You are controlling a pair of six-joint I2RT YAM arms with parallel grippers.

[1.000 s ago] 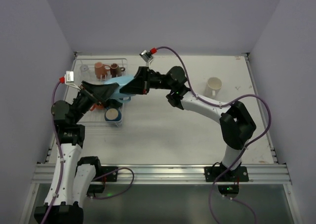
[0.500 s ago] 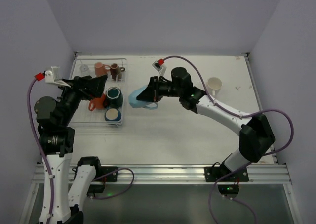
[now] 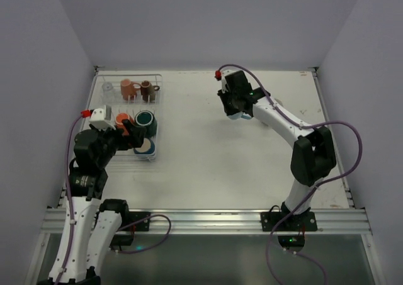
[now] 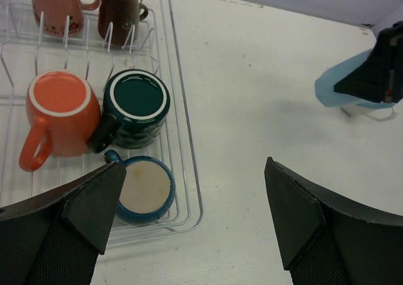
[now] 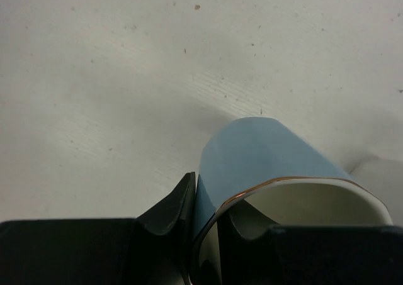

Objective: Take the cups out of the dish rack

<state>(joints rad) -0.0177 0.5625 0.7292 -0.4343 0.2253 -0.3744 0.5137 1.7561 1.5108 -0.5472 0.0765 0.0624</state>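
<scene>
My right gripper should lower the light blue cup toward the white cup next, then open once the cup's base is down.
The wire dish rack (image 3: pixel 101 112) sits at the far left and also shows in the left wrist view (image 4: pixel 182 109). In it are an orange cup (image 4: pixel 60 112), a dark green cup (image 4: pixel 135 109), a navy cup (image 4: pixel 145 187), a salmon pink cup (image 4: pixel 60 5), a dark brown cup (image 4: pixel 119 11) and a clear glass (image 3: pixel 107 87). My left gripper (image 4: pixel 192 216) is open and empty over the rack's near right corner. My right gripper (image 5: pixel 204 197) is shut on the wall of the light blue cup (image 5: pixel 271 153), one finger inside, low over the table at far centre (image 3: pixel 234 114).
The white cup, set out at the far right, is mostly hidden behind my right arm (image 3: pixel 277 118). White side walls bound the table. The metal rail (image 3: pixel 208 221) runs along the near edge.
My right gripper has carried the light blue cup from the rack rightward to the far middle of the table. My left arm has pulled back to the rack's near side.
</scene>
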